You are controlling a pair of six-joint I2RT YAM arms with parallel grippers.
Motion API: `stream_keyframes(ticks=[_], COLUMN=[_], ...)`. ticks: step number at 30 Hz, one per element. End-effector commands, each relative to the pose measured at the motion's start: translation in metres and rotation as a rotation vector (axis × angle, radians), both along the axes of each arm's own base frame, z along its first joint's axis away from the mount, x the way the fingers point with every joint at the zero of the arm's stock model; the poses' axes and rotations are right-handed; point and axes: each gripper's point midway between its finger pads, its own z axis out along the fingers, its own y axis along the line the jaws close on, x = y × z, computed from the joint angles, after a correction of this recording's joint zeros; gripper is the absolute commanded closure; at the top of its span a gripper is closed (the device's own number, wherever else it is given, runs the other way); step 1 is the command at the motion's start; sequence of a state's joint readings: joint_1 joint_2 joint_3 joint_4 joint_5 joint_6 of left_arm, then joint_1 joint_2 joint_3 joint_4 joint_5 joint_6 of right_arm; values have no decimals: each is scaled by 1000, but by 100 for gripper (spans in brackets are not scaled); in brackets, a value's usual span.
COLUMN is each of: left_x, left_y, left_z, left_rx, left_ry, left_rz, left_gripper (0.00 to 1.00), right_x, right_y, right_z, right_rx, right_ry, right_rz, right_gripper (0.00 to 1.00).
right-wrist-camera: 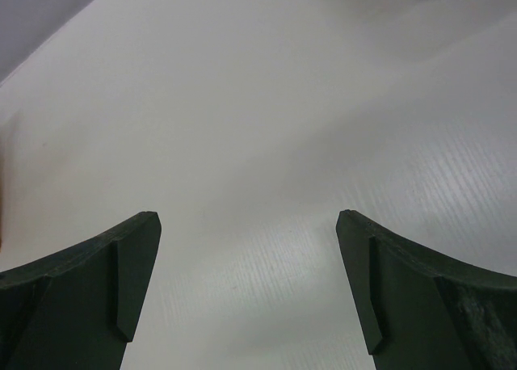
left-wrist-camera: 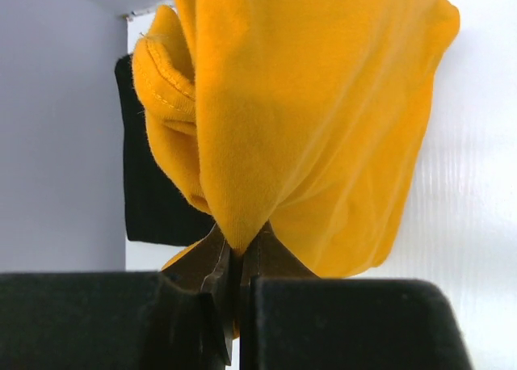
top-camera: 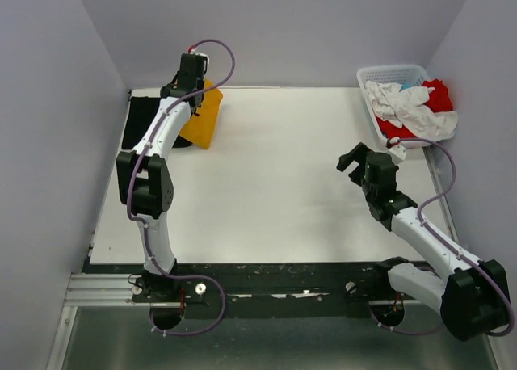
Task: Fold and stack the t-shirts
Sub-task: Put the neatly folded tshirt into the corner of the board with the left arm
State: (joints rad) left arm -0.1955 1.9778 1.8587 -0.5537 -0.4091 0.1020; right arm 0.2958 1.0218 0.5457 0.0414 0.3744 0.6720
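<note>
My left gripper shifts to the left in the top view next, then moves down over the black t-shirt, because the mustard t-shirt hangs partly beside it.
My left gripper is shut on the mustard t-shirt and holds it hanging above the table's far left corner. In the left wrist view the yellow cloth bunches out from the pinched jaws of my left gripper. A black t-shirt lies flat under and left of it, also in the left wrist view. My right gripper is open and empty over the bare table at the right, fingers wide apart. White t-shirts and a red one lie in the basket.
The white lattice basket stands at the far right corner. Grey walls close in the table on the left, back and right. The white tabletop lies between the arms.
</note>
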Motion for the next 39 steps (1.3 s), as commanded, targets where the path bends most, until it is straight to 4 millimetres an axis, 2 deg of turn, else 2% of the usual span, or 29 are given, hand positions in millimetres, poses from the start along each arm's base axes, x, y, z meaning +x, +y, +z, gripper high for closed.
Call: stream_keyframes(ticks=[1,7,11,16,20,21,26,32,33,34,35,36,37,39], left_x=[19,21,21,24,26,26,34,45,47,49,50,51,52,47], left_y=[16,36,41,51,68,84,109,145,149,152,156,158,162,170], left_z=[34,51,51,31,10,5,-11,-33,-32,-35,-35,-32,-27,-3], left_rx=[5,-30,-56,-96,-117,-119,-153,-227,-250,-269,-272,-290,-287,-272], left_ry=[-62,-85,-84,-41,11,19,35,43,35,32,28,13,1,-47], left_rz=[-50,-33,-25,2,37,65,71,170,185,190,197,215,231,295], left_gripper=[100,100,100,100,100,100,100,100,90,58,18,2,1,2], right_x=[8,9,10,10,9,9,10,10,10,11,11,12,12,10], right_y=[-5,-5,-4,-5,-6,-6,-6,-8,-8,-7,-6,-6,-6,-7], right_z=[5,-1,-3,-4,-4,-4,-7,-10,-10,-9,-10,-10,-7,-7], right_rx=[-30,-38,-40,-43,-46,-45,-49,-56,-55,-55,-56,-59,-61,-71], right_ry=[-2,19,28,32,33,33,42,55,55,56,59,64,62,85], right_rz=[-27,-30,-28,-30,-37,-38,-37,-48,-46,-41,-35,-34,-35,-36], right_gripper=[0,0,0,0,0,0,0,0,0,0,0,0,0,0])
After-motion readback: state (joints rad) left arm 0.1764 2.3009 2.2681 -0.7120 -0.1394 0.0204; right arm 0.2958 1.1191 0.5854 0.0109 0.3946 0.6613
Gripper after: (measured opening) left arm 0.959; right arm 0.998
